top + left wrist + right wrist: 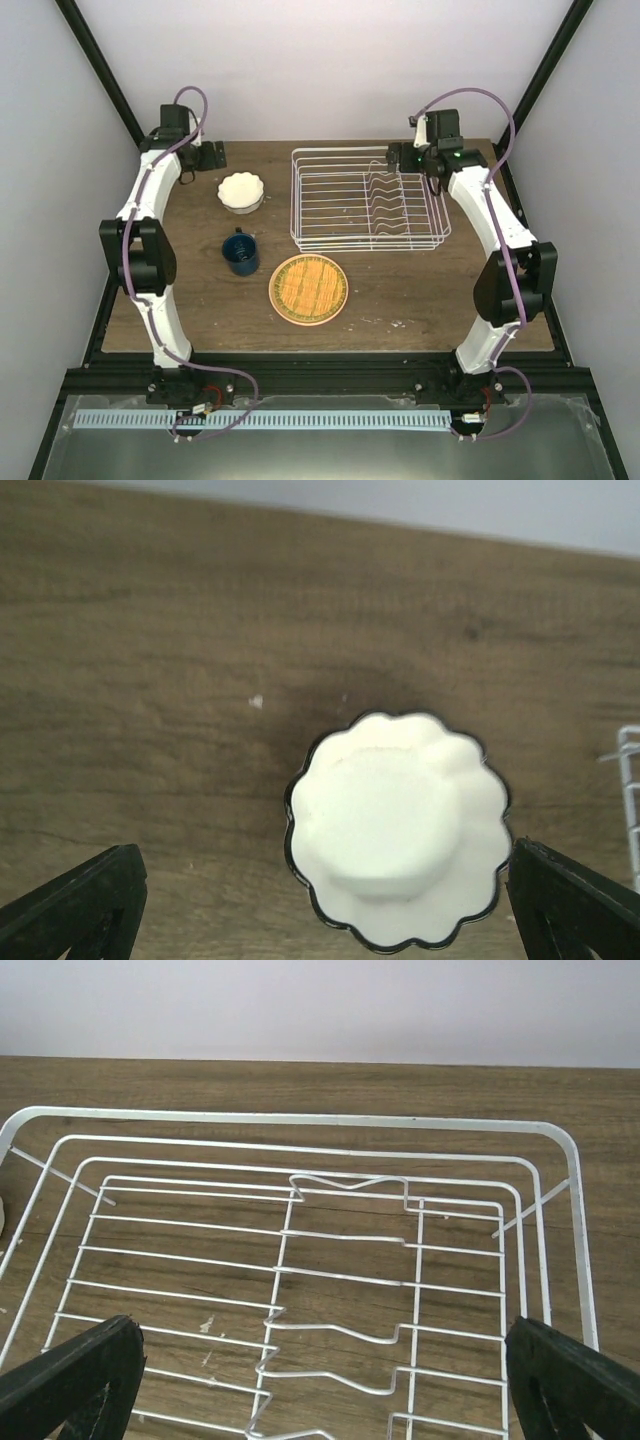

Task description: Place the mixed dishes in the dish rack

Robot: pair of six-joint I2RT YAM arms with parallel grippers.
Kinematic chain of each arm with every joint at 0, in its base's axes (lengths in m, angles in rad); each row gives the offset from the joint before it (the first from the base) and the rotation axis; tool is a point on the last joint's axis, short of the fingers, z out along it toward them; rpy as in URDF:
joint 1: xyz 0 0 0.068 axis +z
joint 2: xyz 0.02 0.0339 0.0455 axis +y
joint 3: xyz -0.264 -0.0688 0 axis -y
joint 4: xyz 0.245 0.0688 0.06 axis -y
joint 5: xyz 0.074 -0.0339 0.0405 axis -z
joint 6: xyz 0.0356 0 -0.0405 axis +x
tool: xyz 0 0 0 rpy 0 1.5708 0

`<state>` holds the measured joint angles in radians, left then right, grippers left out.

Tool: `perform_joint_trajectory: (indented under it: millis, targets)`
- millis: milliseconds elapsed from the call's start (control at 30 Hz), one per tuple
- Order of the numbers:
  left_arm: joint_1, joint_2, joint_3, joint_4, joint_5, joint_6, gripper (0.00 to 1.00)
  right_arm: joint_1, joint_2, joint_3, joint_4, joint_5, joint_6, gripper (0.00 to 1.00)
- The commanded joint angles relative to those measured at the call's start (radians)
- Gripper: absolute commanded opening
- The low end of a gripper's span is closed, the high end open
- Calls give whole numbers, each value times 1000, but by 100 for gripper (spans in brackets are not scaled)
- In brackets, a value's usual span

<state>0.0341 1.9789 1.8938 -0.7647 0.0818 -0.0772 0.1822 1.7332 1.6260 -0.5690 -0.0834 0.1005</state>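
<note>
My left gripper needs its fingers on both sides of the white bowl's scalloped rim. It will first go down to the side away from the rack (368,198).
The white scallop-edged bowl (241,191) sits at the back left of the table; in the left wrist view (398,825) it lies just ahead of and between my open fingers. The dark blue mug (240,252) stands in front of it. The orange plate (308,287) lies on the pink plate (285,313), whose rim shows around it, at mid-table. The white wire dish rack (368,198) stands at the back right and holds nothing. My left gripper (207,155) (325,880) is open and empty beside the bowl. My right gripper (405,157) (325,1360) is open and empty over the rack (300,1120).
The dark wooden table (420,290) ends at a black frame rail (320,372) in front. Pale walls close in the back and sides. The rack's upright plate dividers (385,205) fill its right half.
</note>
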Motion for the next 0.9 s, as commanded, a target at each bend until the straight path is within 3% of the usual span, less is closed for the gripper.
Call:
perform_joint_trajectory:
  millis: [0,733,867]
  targets:
    - [1,85,-24,-80,6,10,100,32,2,61,-62,-4,25,100]
    - [-20,343,34,-102,-27,-38,96,48,-62,23,-135,56,43,100]
    - [-26,365,41,-92,-19,-51,90,49,-55,25,-145,51,43,99]
